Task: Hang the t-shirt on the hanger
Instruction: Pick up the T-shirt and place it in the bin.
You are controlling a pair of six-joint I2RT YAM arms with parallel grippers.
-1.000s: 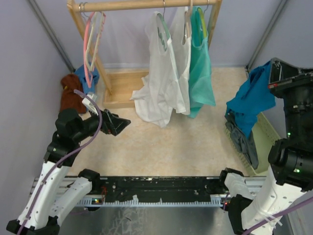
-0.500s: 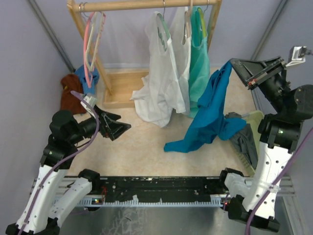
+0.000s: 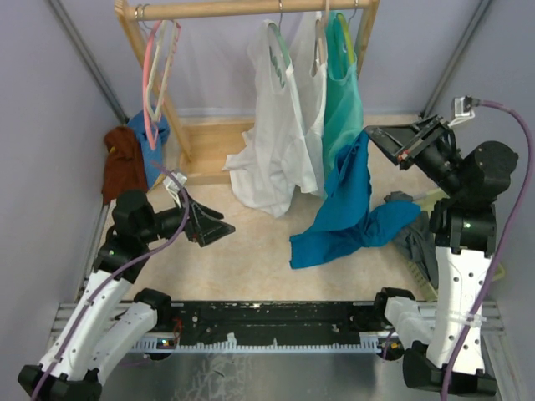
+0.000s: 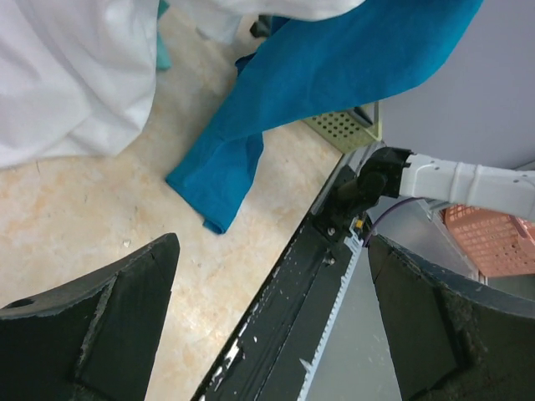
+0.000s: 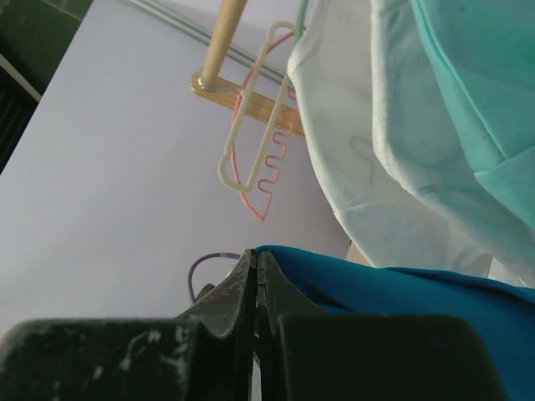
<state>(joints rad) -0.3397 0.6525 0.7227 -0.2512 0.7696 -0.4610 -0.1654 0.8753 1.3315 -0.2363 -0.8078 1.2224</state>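
Next, my open left gripper goes down and to the right in the top view onto the shirt's loose lower corner [image 3: 301,251] [image 4: 216,200], as only the shirt's upper edge is held.
The teal-blue t-shirt [image 3: 347,209] hangs from my right gripper [image 3: 372,136], which is shut on one edge of it and holds it high in front of the rack. The shirt's lower part trails on the floor. In the right wrist view the jaws [image 5: 257,253] are pressed together on the blue cloth [image 5: 418,292]. The cream hanger [image 3: 171,50] hangs at the left end of the rail beside a pink hanger [image 3: 149,83]; it also shows in the right wrist view [image 5: 251,109]. My left gripper [image 3: 226,230] is open and empty, left of the shirt [image 4: 334,67].
A wooden rack [image 3: 242,8] carries white garments [image 3: 280,125] and a mint tank top [image 3: 343,109]. A brown cloth [image 3: 121,163] and a lighter blue cloth [image 3: 159,134] lie at its left foot. A pale green basket [image 3: 443,200] with grey clothing [image 3: 418,242] stands right.
My right arm has swung left and lower with the t-shirt, which now hangs closer to the rack. My left gripper has shifted slightly right and down.
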